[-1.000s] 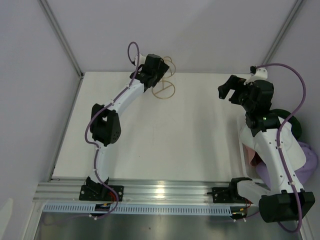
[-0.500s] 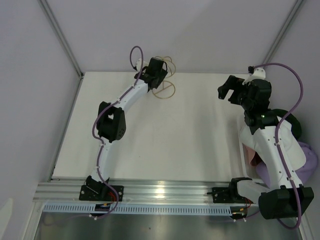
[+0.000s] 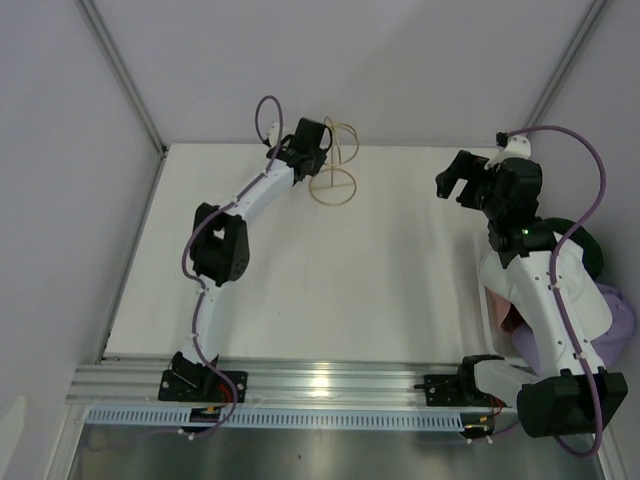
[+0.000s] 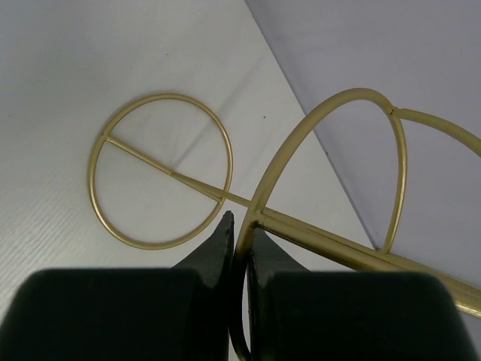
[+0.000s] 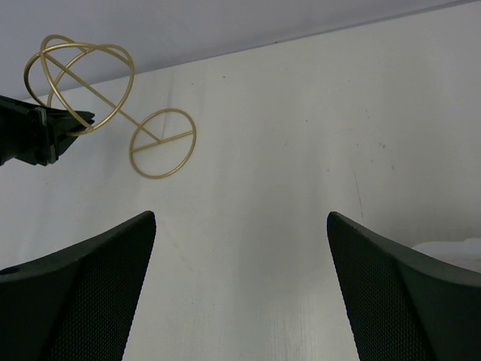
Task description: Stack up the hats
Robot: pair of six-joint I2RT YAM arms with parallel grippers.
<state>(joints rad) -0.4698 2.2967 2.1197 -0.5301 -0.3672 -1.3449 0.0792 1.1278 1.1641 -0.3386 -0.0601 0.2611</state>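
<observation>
The left gripper draws the stand back to the table's bare middle next, clear of the far wall, and releases the stand's hoop. That middle lies back from the gripper.
The hats lie bunched at the table's right edge, mostly hidden by my right arm: a lavender one [image 3: 625, 320], a dark green one [image 3: 592, 250] and a strip of pink [image 3: 503, 310]. At the far end of the table my left gripper [image 3: 318, 150] [image 4: 240, 226] is shut on a wire hoop of the gold wire stand [image 3: 333, 187] [image 4: 331, 237]. The stand [image 5: 162, 142] shows tilted in the right wrist view, its ring base on the table. My right gripper [image 3: 452, 185] [image 5: 240, 226] hangs open over bare table at the far right, holding nothing.
Pale walls close off the table at the back and both sides. The aluminium rail [image 3: 320, 385] with both arm bases runs along the near edge. The white tabletop [image 3: 380, 270] lies between the two arms.
My left gripper has gone from open to shut on the stand's wire hoop after moving down. The stand's hoops have shifted slightly. The right arm has barely moved.
</observation>
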